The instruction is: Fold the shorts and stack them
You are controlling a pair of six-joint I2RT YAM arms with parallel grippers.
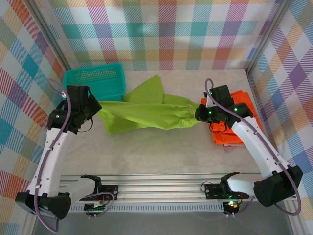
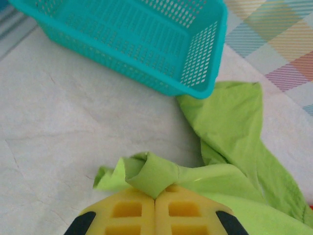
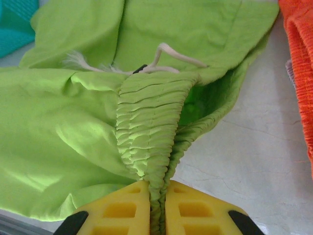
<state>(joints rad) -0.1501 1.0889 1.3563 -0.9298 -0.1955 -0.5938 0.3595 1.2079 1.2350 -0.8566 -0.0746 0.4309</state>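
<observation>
The tabletop on the basket's near side lies below the hem, so I should lower my left gripper almost straight down, keep the shorts stretched on the way, and then release the hem.
Lime green shorts [image 1: 146, 112] stretch across the middle of the table between my two grippers. My left gripper [image 1: 95, 108] is shut on a leg hem at the left end; in the left wrist view that bunched hem [image 2: 149, 174] sticks out above the closed yellow fingers [image 2: 127, 210]. My right gripper [image 1: 199, 113] is shut on the elastic waistband [image 3: 151, 132] at the right end, with the white drawstring [image 3: 166, 56] lying beyond it. One green leg [image 1: 149, 90] trails back towards the basket. Orange shorts [image 1: 234, 132] lie folded at the right, partly under my right arm.
A teal mesh basket [image 1: 95, 81] stands at the back left, close to the green cloth [image 2: 230, 122] in the left wrist view. Checked walls close in the back and both sides. A metal rail [image 1: 161, 188] runs along the near edge.
</observation>
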